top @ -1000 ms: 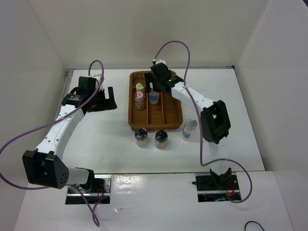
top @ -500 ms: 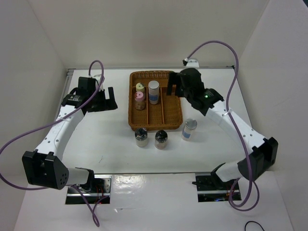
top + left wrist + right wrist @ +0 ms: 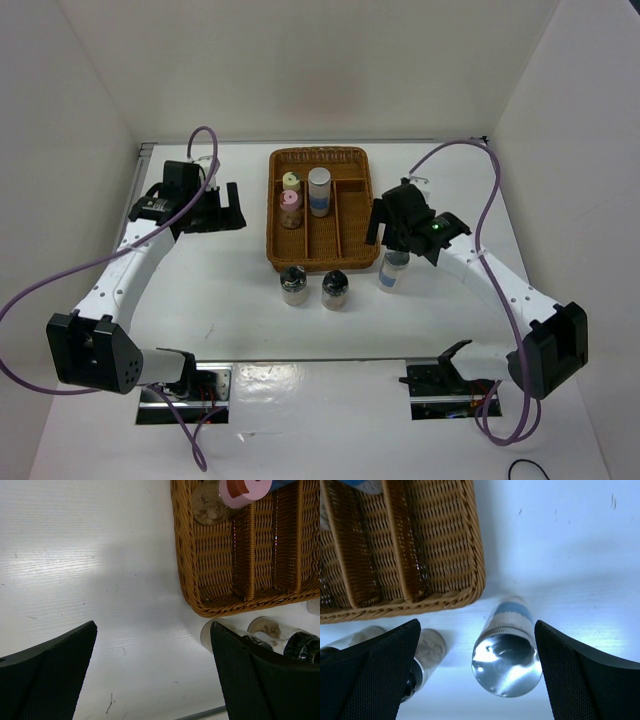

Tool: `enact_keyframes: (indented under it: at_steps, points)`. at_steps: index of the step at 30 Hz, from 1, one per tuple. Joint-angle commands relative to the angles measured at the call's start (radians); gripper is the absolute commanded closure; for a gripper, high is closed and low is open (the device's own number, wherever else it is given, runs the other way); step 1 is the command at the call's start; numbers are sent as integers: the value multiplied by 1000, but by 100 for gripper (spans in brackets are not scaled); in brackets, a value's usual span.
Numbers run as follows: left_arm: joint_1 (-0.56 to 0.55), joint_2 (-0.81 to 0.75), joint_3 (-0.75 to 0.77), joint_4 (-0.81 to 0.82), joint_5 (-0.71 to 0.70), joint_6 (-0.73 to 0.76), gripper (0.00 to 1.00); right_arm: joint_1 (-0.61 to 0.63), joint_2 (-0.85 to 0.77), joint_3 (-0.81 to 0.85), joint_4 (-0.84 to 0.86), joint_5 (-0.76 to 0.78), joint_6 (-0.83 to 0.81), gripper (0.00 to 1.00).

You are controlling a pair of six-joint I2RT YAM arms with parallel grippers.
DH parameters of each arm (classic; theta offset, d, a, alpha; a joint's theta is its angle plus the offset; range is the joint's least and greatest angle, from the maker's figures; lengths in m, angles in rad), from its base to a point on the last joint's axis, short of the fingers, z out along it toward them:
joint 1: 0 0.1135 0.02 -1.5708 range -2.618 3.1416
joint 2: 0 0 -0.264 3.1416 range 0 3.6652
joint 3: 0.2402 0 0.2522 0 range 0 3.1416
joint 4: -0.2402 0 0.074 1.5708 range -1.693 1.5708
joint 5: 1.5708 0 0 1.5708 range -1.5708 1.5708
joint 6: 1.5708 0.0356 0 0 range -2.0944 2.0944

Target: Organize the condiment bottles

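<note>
My right gripper will next go down and ease its way back around the bottle's grey cap (image 3: 397, 259) (image 3: 507, 665).
The brown wicker tray (image 3: 352, 228) holds the yellow-capped jar (image 3: 290, 181), the pink-capped jar (image 3: 290, 204) and one grey-capped blue-label bottle (image 3: 319, 190). Two black-capped jars (image 3: 293, 284) (image 3: 334, 289) stand on the table before the tray. The second grey-capped bottle (image 3: 393, 268) stands to their right. My right gripper (image 3: 390, 238) is open just above it; in the right wrist view its cap (image 3: 507, 656) lies between the spread fingers (image 3: 375, 675), not touched. My left gripper (image 3: 215, 205) is open and empty left of the tray.
The left wrist view shows the tray's near left corner (image 3: 200, 590), the pink cap (image 3: 245, 487) and the two black-capped jars (image 3: 222, 632). White walls close in the table on three sides. A purple cable loops over each arm.
My right gripper has moved away from the grey-capped bottle in the tray, pulled back to the right and come over the grey-capped bottle on the table. The left arm has not moved.
</note>
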State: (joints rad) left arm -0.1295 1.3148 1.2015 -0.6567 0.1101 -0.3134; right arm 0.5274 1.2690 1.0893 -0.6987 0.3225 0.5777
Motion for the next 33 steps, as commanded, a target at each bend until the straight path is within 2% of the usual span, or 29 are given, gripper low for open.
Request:
enact_keyframes:
  at_steps: [1,17,24,26,28,33]
  points:
    - [5,-8,-14,31,19,19,0,-1,-49,-38,-55,-28,82,1]
    - [5,-8,-23,31,19,28,0,8,-16,-88,-116,-40,152,3]
    - [5,-22,-23,32,-3,19,0,8,7,-120,-81,-51,152,14]
    - [5,-22,-33,32,-3,19,0,8,21,-129,-81,-51,152,21]
    - [5,-22,-33,32,-13,19,0,8,49,-129,-81,-51,152,24]
    - [5,-22,-23,32,-13,19,0,17,58,-100,-93,-39,143,44]
